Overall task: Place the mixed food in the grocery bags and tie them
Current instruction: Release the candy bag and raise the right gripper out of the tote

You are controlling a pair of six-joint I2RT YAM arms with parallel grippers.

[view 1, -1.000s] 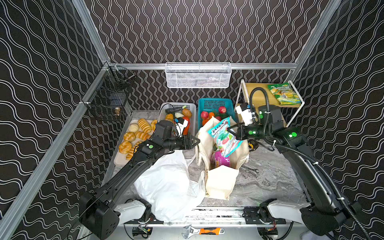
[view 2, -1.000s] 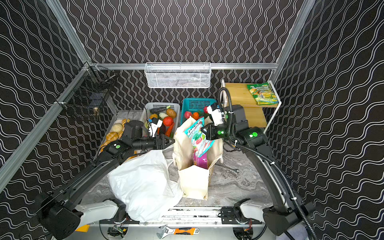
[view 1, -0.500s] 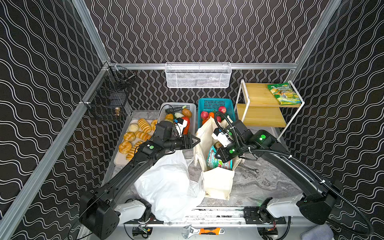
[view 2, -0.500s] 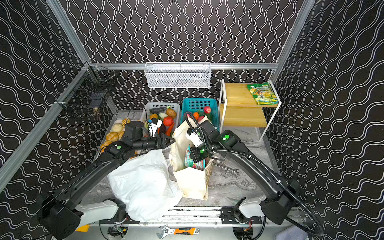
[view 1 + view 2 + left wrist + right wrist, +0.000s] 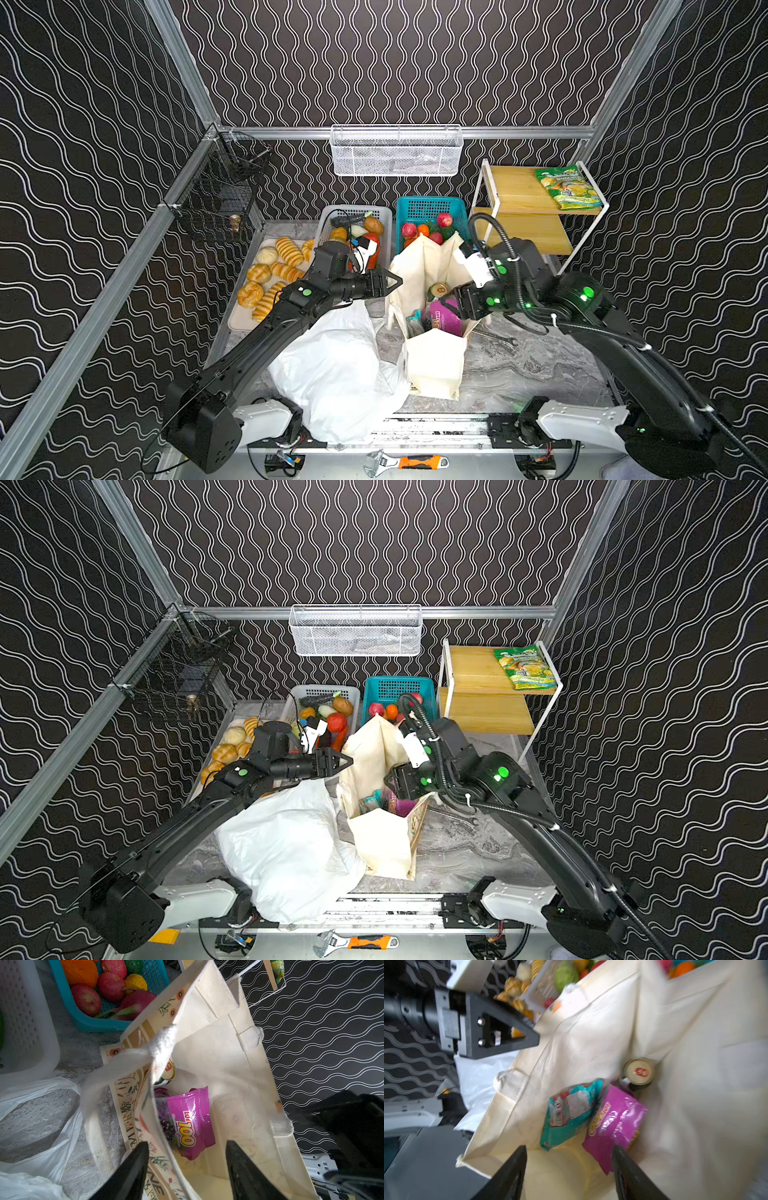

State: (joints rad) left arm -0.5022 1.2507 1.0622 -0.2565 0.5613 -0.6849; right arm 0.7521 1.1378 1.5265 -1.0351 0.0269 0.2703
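Observation:
The left gripper nudges toward the tote's opening and closes next, since the tote's rim on the white plastic bag's side is between its open fingers.
The cream canvas tote (image 5: 432, 365) stands upright in the middle of the table in both top views. Inside it lie a purple snack packet (image 5: 616, 1118), a teal snack packet (image 5: 566, 1113) and a small green can (image 5: 638, 1073). My right gripper (image 5: 569, 1146) hovers open in the tote's mouth, just above the packets, holding nothing. At the tote's left rim my left gripper (image 5: 186, 1142) is open, with the tote's wall edge between its jaws. The white plastic bag (image 5: 336, 370) lies crumpled left of the tote. A green cabbage (image 5: 566, 972) sits in the white basket.
Behind the tote stand a white basket (image 5: 353, 212) of vegetables and a teal basket (image 5: 430, 208) of fruit. A bread tray (image 5: 249, 320) lies at the left. A wooden rack (image 5: 519, 199) with a green packet (image 5: 567, 187) stands back right. A spanner (image 5: 496, 338) lies right of the tote.
My right gripper came down from above the tote with the teal packet, opened and let it go inside. The left arm has stayed in place.

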